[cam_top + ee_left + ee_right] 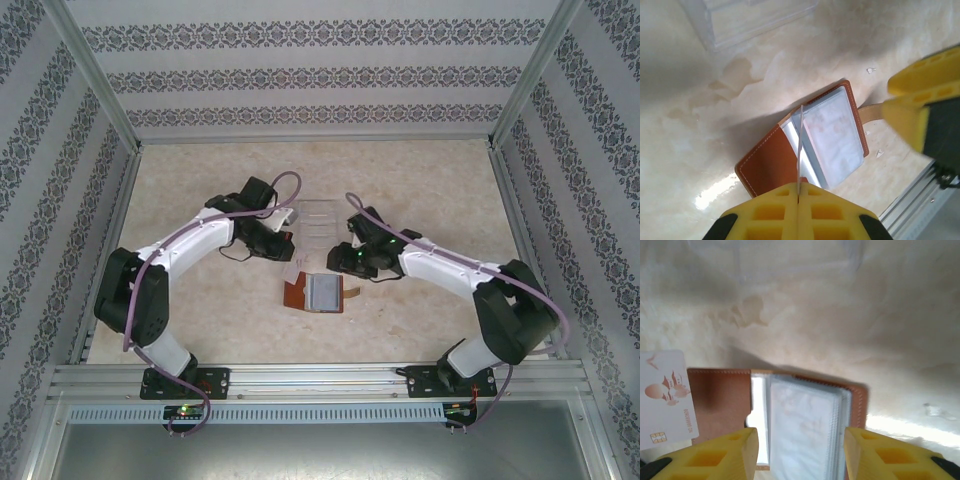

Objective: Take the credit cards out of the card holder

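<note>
The robot's left gripper will turn and carry the card [800, 145] outward and down into the clear tray's near end [760, 24], then release it, since that end is below and outward of the gripper.
The card holder [318, 292] lies open on the table, its reddish-brown cover [767, 162] to the left and a stack of clear grey-blue pockets [807, 427] to the right. My left gripper [799, 192] is shut on a credit card [800, 145], seen edge-on and lifted just above the holder's left half. The right wrist view shows that same credit card's [665, 400] pale face with a gold chip and reddish print. My right gripper [800, 452] hovers open over the pocket stack, one yellow finger on each side of it.
A clear plastic tray [318, 222] sits just behind the card holder, between the two arms. The holder's brown strap tab [352, 293] sticks out to its right. Patterned walls enclose the table, and a metal rail [320, 380] runs along the near edge.
</note>
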